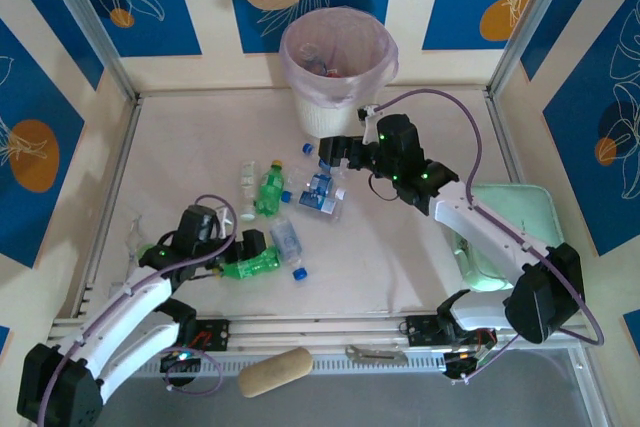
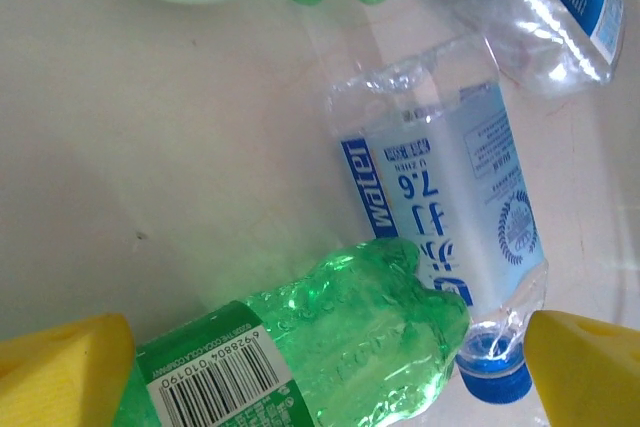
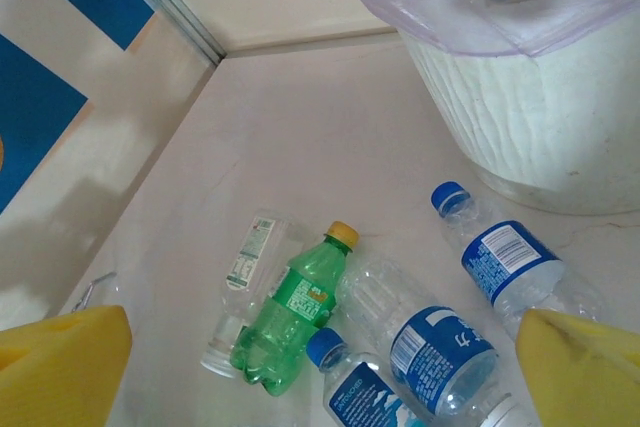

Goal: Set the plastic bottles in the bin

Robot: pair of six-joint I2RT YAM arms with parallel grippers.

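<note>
Next, my left gripper lowers and turns onto the green bottle at its lobed base end (image 1: 270, 259) (image 2: 415, 332) and closes there, because the bottle lies angled beneath my open fingers.
The white bin (image 1: 338, 67) with its pale pink liner stands at the back of the table; some items lie inside it. Several plastic bottles lie scattered in front of it. My left gripper (image 1: 252, 245) is open above a green bottle (image 2: 330, 347) lying on its side, not touching it. A clear blue-labelled bottle (image 2: 440, 217) lies just beyond. My right gripper (image 1: 335, 152) hangs open beside the bin (image 3: 530, 117), above a yellow-capped green bottle (image 3: 295, 317) and blue-labelled bottles (image 3: 430, 342).
A pale green tray (image 1: 510, 217) lies at the right under the right arm. A tan oblong roll (image 1: 275, 371) and a metal tool (image 1: 375, 354) rest on the front rail. Blue caps (image 1: 298, 273) sit on some of the bottles. Walls enclose the table on three sides.
</note>
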